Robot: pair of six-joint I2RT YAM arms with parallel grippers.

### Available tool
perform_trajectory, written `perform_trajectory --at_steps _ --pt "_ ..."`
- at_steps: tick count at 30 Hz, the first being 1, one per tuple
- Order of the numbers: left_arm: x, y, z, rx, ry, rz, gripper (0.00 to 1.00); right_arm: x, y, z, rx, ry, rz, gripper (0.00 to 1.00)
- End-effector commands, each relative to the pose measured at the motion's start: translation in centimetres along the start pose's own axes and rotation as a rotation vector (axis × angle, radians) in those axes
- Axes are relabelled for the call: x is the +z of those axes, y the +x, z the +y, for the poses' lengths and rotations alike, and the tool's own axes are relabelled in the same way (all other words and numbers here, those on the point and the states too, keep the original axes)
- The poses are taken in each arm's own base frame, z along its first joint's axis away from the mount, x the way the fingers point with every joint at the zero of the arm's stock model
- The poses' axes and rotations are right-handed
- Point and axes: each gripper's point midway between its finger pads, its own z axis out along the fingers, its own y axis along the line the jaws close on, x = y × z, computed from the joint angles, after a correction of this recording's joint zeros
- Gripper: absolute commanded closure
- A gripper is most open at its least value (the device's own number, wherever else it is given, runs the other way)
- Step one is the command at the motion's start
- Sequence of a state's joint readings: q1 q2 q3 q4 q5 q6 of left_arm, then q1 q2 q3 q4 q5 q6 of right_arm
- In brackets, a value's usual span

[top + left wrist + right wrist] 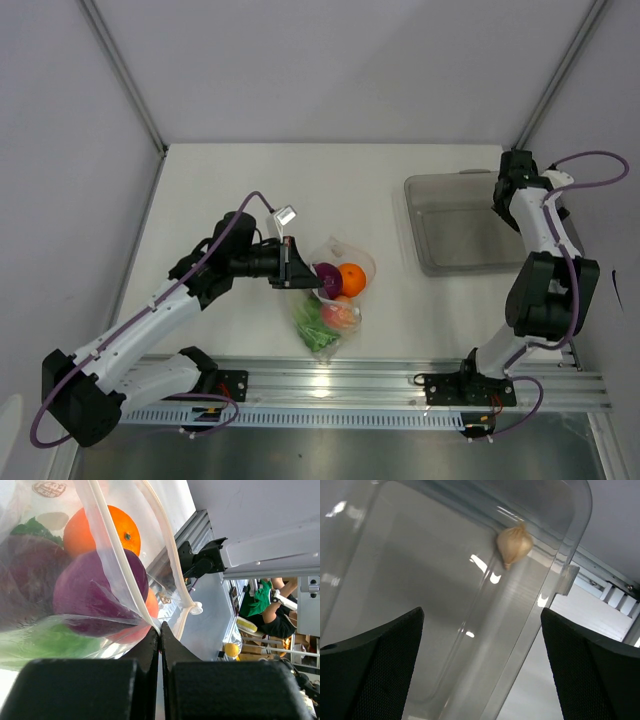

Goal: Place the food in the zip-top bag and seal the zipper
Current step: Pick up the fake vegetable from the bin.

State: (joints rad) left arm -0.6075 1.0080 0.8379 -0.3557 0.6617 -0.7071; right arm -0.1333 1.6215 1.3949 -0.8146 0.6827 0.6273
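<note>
My right gripper lowers its open fingers around the beige piece (pixel 514 545) next and closes, since it sits below in the tray's corner, still outside the bag.
The zip-top bag (pixel 338 295) lies in the middle of the table with food inside: an orange (pixel 351 277), a dark purple fruit (pixel 327 275), a peach-red fruit (pixel 341 314) and green cabbage (pixel 315 330). My left gripper (pixel 297 268) is shut on the bag's left edge. In the left wrist view the gripper (pixel 160 630) pinches the zipper (pixel 119 562) where its two strips meet, and the mouth gapes above it. The orange (pixel 107 530) and purple fruit (pixel 95 597) show through the plastic. My right gripper (pixel 481 611) is open over a small beige piece (pixel 514 545).
The rigid clear tray (pixel 440 262) stands at the right back, and my right gripper (pixel 503 190) hangs over its right end. The beige piece lies in a corner of the tray (pixel 577 527). An aluminium rail (pixel 380 385) runs along the near edge.
</note>
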Motion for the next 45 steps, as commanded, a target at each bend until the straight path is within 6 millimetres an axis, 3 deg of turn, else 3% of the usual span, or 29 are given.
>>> perform_trajectory --at_steps 1,10,24,37,45 --pt "-0.3 -0.4 -0.9 0.026 0.031 0.001 0.99 3.1 -1.1 -1.8 0.081 0.166 -0.026 0.01" --pt "-0.4 -0.3 -0.7 0.031 0.015 0.009 0.99 8.0 -0.5 -2.6 0.143 0.241 -0.011 0.03" --pt "0.3 -0.8 -0.7 0.028 0.024 0.027 0.99 12.4 1.0 -3.3 0.118 0.240 0.028 0.17" --pt "0.6 -0.5 -0.3 0.022 0.018 0.041 0.99 14.4 4.2 -3.9 0.105 0.284 0.094 0.18" --pt "0.5 -0.4 -0.3 0.023 0.017 0.040 0.99 14.6 4.4 -4.2 0.110 0.298 0.105 0.21"
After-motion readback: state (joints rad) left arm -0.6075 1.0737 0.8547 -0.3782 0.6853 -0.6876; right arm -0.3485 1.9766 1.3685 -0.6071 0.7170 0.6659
